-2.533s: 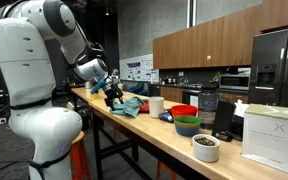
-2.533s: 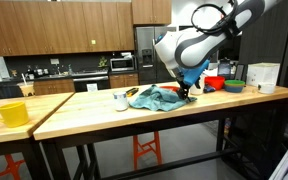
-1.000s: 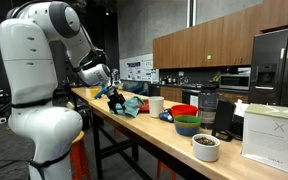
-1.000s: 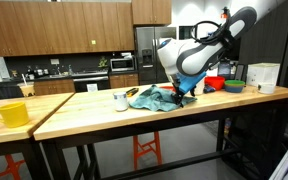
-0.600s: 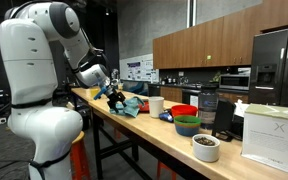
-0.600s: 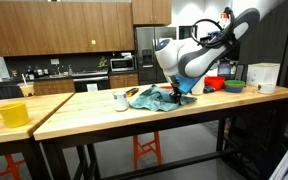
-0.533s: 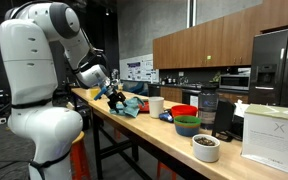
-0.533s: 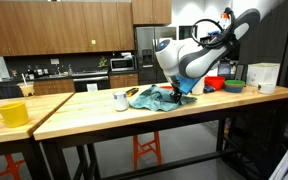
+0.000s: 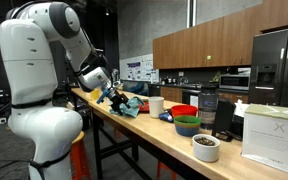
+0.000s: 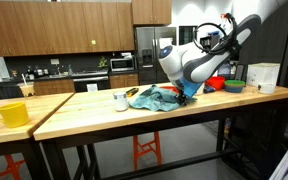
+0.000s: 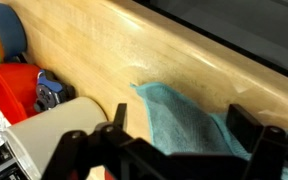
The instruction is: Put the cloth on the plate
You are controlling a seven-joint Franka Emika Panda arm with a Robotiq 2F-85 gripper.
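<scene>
The gripper's fingers stay low at the cloth's edge and come together on the teal fold (image 11: 187,122) next, since that flap lies directly between them.
A teal cloth (image 10: 156,98) lies crumpled on the wooden table (image 10: 94,115). It also shows in an exterior view (image 9: 130,105) and in the wrist view (image 11: 184,125). A red plate edge (image 10: 133,94) peeks from under the cloth's side; most of the plate is hidden. My gripper (image 10: 189,93) is low at the cloth's edge, seen also in an exterior view (image 9: 113,98). In the wrist view my gripper (image 11: 182,122) is open, its two fingers wide apart with a flap of cloth between them.
A white cup (image 11: 44,135) and a red bowl (image 11: 9,85) stand beside the cloth. Farther along are a green-and-blue bowl (image 9: 187,125), a white bowl (image 9: 206,147) and a white box (image 9: 274,135). A small white mug (image 10: 120,100) and a yellow mug (image 10: 11,113) are at the other end.
My arm has changed pose a little, the wrist tilting over the cloth's edge. The gripper has moved a little down and sideways and the cloth has not visibly moved.
</scene>
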